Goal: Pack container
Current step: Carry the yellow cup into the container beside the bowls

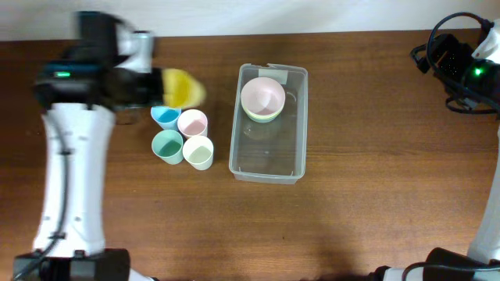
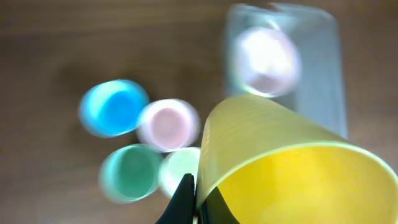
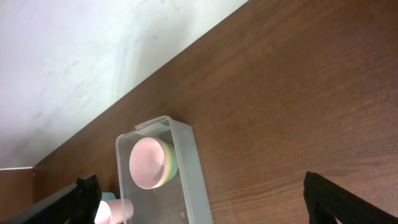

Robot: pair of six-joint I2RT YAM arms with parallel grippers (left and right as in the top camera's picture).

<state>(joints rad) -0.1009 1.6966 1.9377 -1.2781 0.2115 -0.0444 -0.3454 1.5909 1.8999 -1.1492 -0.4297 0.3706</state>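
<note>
The container's free bottom beside the bowls lies below my left gripper and to its right in the overhead view, so I will next cross, lower and release the cup there.
The clear plastic container point(image 1: 268, 165) stands mid-table with a stack of pastel bowls, pink on top point(image 1: 262, 97), at its far end. It also shows in the left wrist view point(image 2: 323, 74) and the right wrist view point(image 3: 193, 186). My left gripper point(image 2: 198, 202) is shut on the rim of a yellow cup point(image 2: 292, 168) point(image 1: 181, 87), held tilted above the table left of the container. Below it stand a blue cup point(image 1: 165, 117), a pink cup point(image 1: 193, 123), a teal cup point(image 1: 167, 146) and a pale green cup point(image 1: 198, 152). My right gripper point(image 3: 199, 208) is open and empty, high at the far right.
The right arm point(image 1: 461, 62) sits at the table's far right corner. The left arm point(image 1: 74, 172) stretches along the left side. A white wall point(image 3: 93, 56) borders the table's far edge.
</note>
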